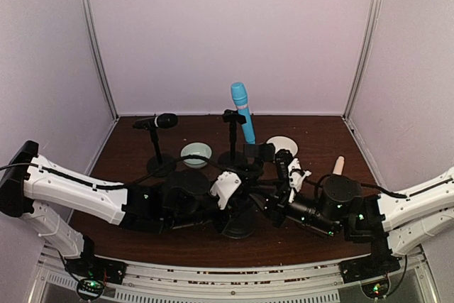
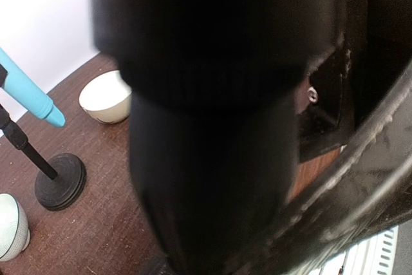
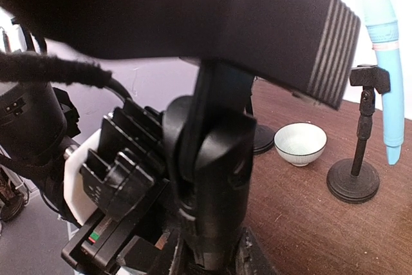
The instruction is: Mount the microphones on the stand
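My right gripper is above the stand's round base (image 1: pixel 239 228), which lies to the left in the top view, so I will lower the gripper toward that side next and let go of the stand's stem.
The light blue microphone (image 1: pixel 242 111) sits upright in the middle stand (image 1: pixel 232 136); it also shows in the left wrist view (image 2: pixel 29 91) and the right wrist view (image 3: pixel 388 62). The black microphone (image 1: pixel 157 121) lies clipped in the left stand (image 1: pixel 157 161). The cream-beige microphone (image 1: pixel 338 165) lies on the table behind my right arm. A third stand (image 1: pixel 240 226) with an empty black clip (image 1: pixel 259 152) stands at the front centre. My left gripper (image 1: pixel 237 193) is shut on its stem (image 2: pixel 212 178). My right gripper (image 1: pixel 284 184) is shut on its joint (image 3: pixel 222 178) below the clip (image 3: pixel 270 24).
A pale green bowl (image 1: pixel 196 152) stands between the left and middle stands. A cream bowl (image 1: pixel 281 144) stands right of the middle stand. Walls close the table at the left, back and right. My two arms cross the front of the table.
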You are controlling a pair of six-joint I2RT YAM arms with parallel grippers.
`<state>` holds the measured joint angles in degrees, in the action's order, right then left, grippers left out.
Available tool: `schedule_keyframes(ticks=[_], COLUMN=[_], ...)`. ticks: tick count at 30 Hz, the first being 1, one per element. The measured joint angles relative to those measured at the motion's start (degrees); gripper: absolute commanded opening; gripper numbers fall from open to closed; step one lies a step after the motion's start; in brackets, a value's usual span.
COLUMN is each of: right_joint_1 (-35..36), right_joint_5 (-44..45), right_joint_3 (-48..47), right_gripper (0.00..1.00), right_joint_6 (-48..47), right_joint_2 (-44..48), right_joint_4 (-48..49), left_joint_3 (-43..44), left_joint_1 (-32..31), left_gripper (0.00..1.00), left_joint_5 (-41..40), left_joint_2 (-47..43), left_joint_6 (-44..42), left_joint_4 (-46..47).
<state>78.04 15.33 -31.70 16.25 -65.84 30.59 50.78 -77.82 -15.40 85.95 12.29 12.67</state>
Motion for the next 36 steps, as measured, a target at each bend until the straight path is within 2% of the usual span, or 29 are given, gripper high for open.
schedule_keyframes(ticks=[2, 6, 11, 16, 23, 29, 36], right_joint_1=[0.0, 0.0, -0.5, -1.9, -6.9, -15.3, -21.0], right_joint_5=[0.0, -0.5, -4.0, -9.8, -21.5, -35.2, -44.7], right_joint_3=[0.0, 0.0, 0.2, 1.0, 3.2, 3.3, -1.3], right_gripper=[0.0, 0.0, 0.0, 0.0, 0.03, 0.04, 0.04], right_joint_6=[-0.7, -2.5, -5.7, -9.1, -15.0, -17.9, -19.3], right_joint_2=[0.4, 1.6, 2.3, 2.3, 0.4, -8.4, -19.5], right_joint_4=[-0.2, -1.0, -1.9, -2.8, -1.4, 4.0, 6.5], left_joint_3=[-0.1, -0.9, -4.0, -8.1, -13.5, -20.1, -21.6], left_joint_1=[-0.2, -0.4, -0.4, -0.4, -0.4, -0.4, -0.4], left_gripper=[0.03, 0.37, 0.52, 0.54, 0.54, 0.54, 0.53], left_joint_5=[-0.2, -0.1, 1.3, 3.7, 4.7, 4.1, 3.5], left_joint_2=[0.0, 0.0, -1.4, -4.7, -12.4, -19.6, -22.2], left_joint_6=[0.0, 0.0, -0.2, -0.2, 0.4, 2.2, 2.9], left_joint_4=[0.6, 3.1, 7.5, 11.1, 11.2, 9.9, 8.9])
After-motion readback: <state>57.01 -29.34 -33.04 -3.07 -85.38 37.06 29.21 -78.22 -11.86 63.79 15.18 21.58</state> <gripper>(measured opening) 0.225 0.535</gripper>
